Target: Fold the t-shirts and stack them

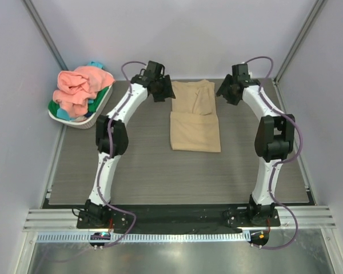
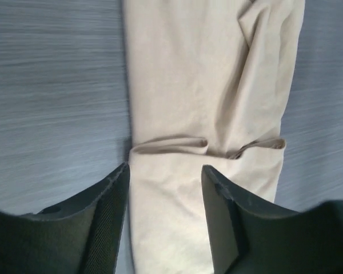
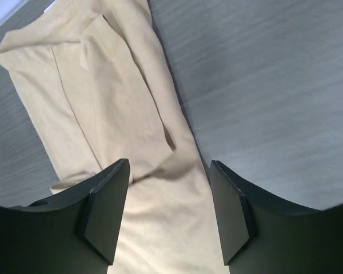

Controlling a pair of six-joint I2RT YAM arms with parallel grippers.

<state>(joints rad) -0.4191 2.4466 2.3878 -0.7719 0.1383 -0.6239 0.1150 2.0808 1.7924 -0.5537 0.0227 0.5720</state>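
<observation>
The tan t-shirt's near corner (image 1: 218, 149) on my right gripper's side lies below it, toward my base. I will move that gripper back and down onto the corner next.
The tan t-shirt (image 1: 194, 117) lies flat on the mat at the back centre, folded into a long strip with its near end doubled over. My left gripper (image 1: 162, 91) hovers open by its far left edge, with tan cloth (image 2: 206, 85) below the jaws. My right gripper (image 1: 226, 92) hovers open by its far right edge, above the same cloth (image 3: 103, 103). Neither holds anything. The salmon pink shirt (image 1: 80, 85) is heaped on a green one (image 1: 104, 95) and a teal one (image 1: 95, 64) in the basket.
The white oval basket (image 1: 74, 121) stands at the back left, partly off the grey mat (image 1: 160, 171). Walls close in the left, right and back. A metal rail (image 1: 177, 220) runs along the near edge by the arm bases.
</observation>
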